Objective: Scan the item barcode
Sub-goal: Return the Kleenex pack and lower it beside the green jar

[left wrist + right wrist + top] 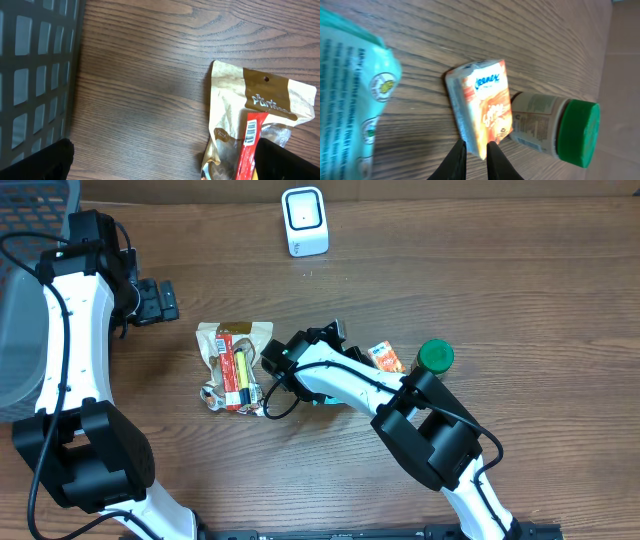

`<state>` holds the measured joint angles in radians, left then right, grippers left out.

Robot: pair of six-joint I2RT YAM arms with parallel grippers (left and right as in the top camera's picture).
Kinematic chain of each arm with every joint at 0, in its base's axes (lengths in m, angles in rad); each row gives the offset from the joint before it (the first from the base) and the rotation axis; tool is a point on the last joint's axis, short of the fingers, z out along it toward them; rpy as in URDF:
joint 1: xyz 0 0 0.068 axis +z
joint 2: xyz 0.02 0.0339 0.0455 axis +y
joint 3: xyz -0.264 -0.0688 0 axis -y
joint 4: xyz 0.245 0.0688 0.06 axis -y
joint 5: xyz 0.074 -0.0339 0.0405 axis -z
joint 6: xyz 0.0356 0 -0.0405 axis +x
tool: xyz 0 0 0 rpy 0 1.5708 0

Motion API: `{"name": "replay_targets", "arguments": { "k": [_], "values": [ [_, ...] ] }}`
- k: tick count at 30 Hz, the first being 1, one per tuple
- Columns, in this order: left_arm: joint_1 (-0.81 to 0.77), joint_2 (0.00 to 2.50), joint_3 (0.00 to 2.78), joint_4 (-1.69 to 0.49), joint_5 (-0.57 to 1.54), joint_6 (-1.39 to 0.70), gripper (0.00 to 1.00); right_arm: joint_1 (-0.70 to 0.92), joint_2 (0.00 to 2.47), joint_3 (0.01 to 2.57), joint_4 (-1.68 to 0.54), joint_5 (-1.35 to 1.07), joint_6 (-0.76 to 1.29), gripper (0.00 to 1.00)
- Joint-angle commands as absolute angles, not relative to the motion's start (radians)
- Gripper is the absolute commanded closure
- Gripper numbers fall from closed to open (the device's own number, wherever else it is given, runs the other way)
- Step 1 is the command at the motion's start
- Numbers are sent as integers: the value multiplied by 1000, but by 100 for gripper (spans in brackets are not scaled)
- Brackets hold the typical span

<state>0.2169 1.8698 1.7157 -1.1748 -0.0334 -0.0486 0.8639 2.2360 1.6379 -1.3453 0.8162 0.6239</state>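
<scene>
My right gripper moves to the right in the overhead view next and turns over the pack's near end (pixel 394 366) (pixel 494 137), since the pack lies beyond the gripper's fingers.
A white barcode scanner (pixel 304 220) stands at the back of the table. An orange tissue pack (pixel 482 107) lies beside a green-lidded jar (pixel 560 130); in the overhead view the pack (pixel 385 358) is just right of my right gripper (pixel 335 332). That gripper (pixel 476 145) is shut to a narrow slit with nothing in it, and the pack's near corner lies just beyond its tips. A teal packet (pixel 350 95) lies to its left. My left gripper (pixel 167 165) hangs open over bare wood, left of a tan snack pouch (pixel 255 105) with a red barcoded pack (pixel 250 140) on it.
A dark mesh basket (pixel 35 75) stands along the left edge. The pile of pouch and red and yellow packs (pixel 232 365) lies at the table's middle, beside the right arm's wrist. The jar (pixel 434 357) stands close to the right arm's elbow.
</scene>
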Motion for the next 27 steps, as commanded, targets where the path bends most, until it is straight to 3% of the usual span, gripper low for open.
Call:
{"name": "replay_targets", "arguments": {
  "k": [1, 12, 27],
  "values": [
    [215, 1851, 1736, -1173, -26, -33, 0, 851, 2239, 1662, -1341, 797, 629, 85],
    [215, 1851, 1736, -1173, -26, -33, 0, 656, 2194, 1707, -1337, 499, 560, 95],
    [215, 1851, 1736, -1173, -26, -33, 0, 416, 2137, 1709, -1287, 192, 383, 86]
  ]
}}
